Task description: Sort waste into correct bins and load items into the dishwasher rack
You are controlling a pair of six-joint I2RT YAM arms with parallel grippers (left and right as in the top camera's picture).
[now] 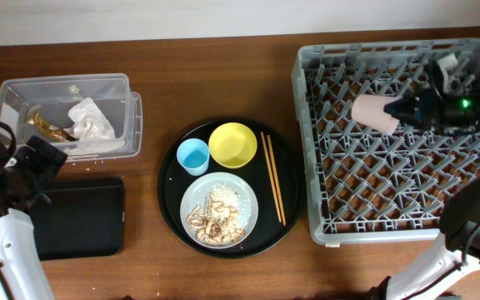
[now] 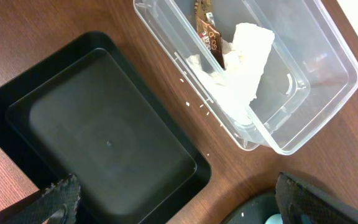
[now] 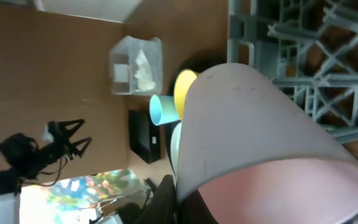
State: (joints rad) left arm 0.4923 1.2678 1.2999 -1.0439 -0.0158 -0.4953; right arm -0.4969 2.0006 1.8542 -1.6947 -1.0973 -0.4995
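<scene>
The grey dishwasher rack's empty rows of pegs are below the right gripper, so the robot will lower that gripper, bring the pink cup (image 1: 374, 112) down among the rack's wires and release it.
My right gripper (image 1: 407, 109) is shut on the pink cup (image 1: 374, 112), held on its side over the grey dishwasher rack (image 1: 307, 125); the cup fills the right wrist view (image 3: 260, 130). The yellow bowl (image 1: 232, 144), light-blue cup (image 1: 193, 156) and pale plate (image 1: 192, 196) with food scraps (image 1: 217, 218) sit on the round black tray. The napkin (image 1: 92, 122) and brown-gold wrapper (image 1: 47, 127) lie in the clear tub (image 1: 65, 86). My left gripper (image 2: 176, 199) is open and empty above the shallow black tray (image 2: 98, 137), at the table's left.
Wooden chopsticks (image 1: 272, 177) lie on the round black tray (image 1: 171, 208), right of the bowl. The clear tub is open at the top. The shallow black tray (image 1: 77, 218) sits in front of the tub.
</scene>
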